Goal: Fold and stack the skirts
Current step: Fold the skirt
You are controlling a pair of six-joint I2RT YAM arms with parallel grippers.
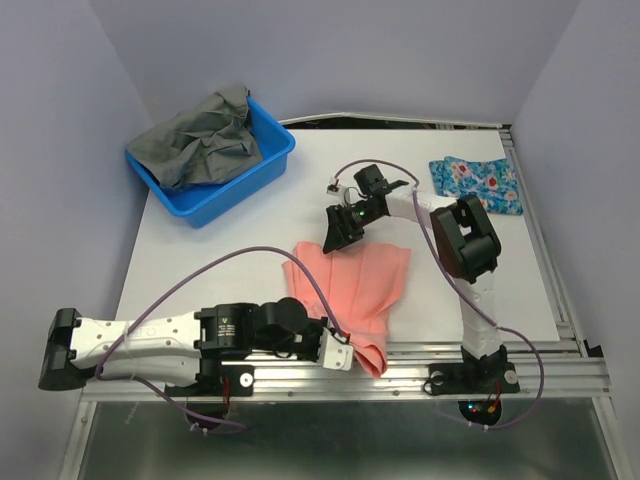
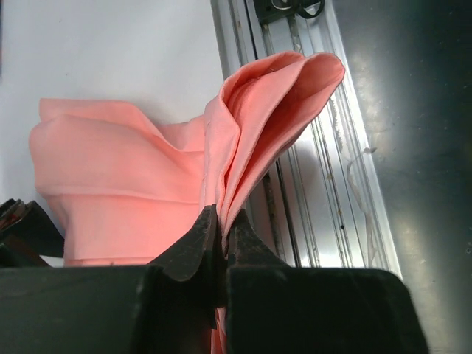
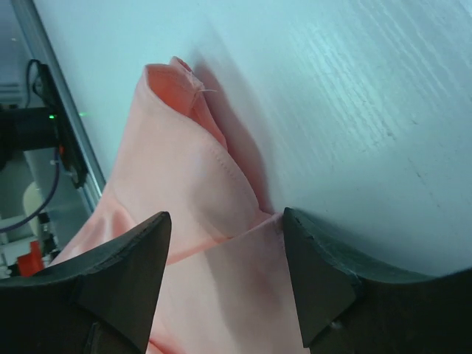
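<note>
The skirt's pinched hem still hangs over the metal bar, so the left gripper will next carry it outward to the skirt's far edge [image 1: 316, 251] [image 2: 53, 166] and release it there.
The salmon-pink skirt [image 1: 360, 285] lies rumpled on the white table near the front edge. My left gripper [image 1: 348, 354] is shut on its near hem; in the left wrist view the fingertips [image 2: 221, 221] pinch a bunched fold of the pink skirt [image 2: 133, 177], which rises above them. My right gripper [image 1: 336, 236] stands open over the skirt's far left corner. In the right wrist view the jaws [image 3: 225, 221] straddle the pink skirt's [image 3: 184, 177] seamed edge without closing on it. The blue flowered skirt [image 1: 478, 182] lies folded at the back right.
A blue plastic basket [image 1: 262, 170] holding a crumpled grey cloth [image 1: 205, 135] stands at the back left. A metal rail [image 1: 420, 350] runs along the table's near edge, right beside the held fold. Purple cables trail from both arms.
</note>
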